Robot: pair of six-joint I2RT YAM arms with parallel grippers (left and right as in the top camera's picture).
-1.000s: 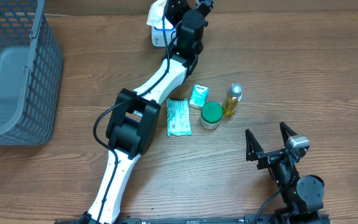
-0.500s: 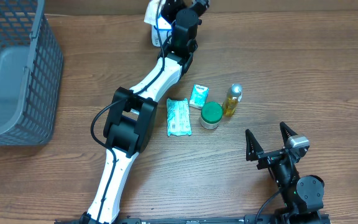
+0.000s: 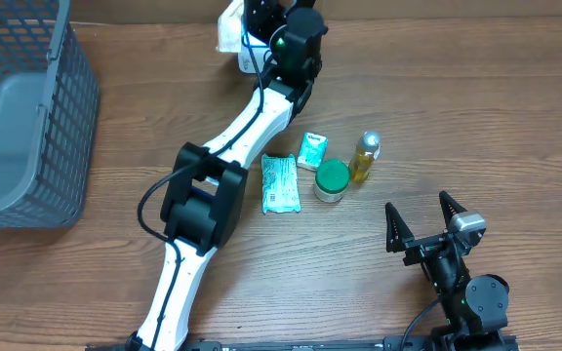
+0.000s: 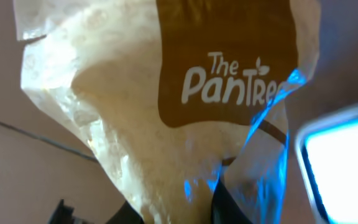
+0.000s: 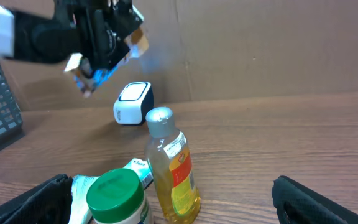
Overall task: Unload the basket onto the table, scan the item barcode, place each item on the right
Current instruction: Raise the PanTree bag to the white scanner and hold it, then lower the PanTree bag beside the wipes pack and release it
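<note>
The tabletop beside the green tissue pack is bare toward the basket. My left gripper will move back from the scanner (image 3: 247,62) and down next to release the packet there.
The item is a clear plastic packet (image 4: 123,106) with a brown "The Pantree" label, and my left gripper (image 3: 264,21) is shut on its lower end. Blue light falls on the packet. In the overhead view the packet (image 3: 228,27) hangs at the far back of the table, just above the white barcode scanner (image 3: 247,62). The right wrist view shows the packet (image 5: 104,65) up and left of the scanner (image 5: 133,103). The scanner's lit window (image 4: 344,165) shows at the right of the left wrist view. My right gripper (image 3: 422,222) stands open and empty at the front right.
A green tissue pack (image 3: 281,183), a small green box (image 3: 311,150), a green-lidded jar (image 3: 332,179) and a bottle of yellow liquid (image 3: 365,156) cluster mid-table. A grey mesh basket (image 3: 61,107) stands at the left edge. A cardboard wall (image 5: 260,43) rises behind the scanner.
My left gripper has carried the packet a little to the left at the back of the table, over the scanner. The right arm has not moved.
</note>
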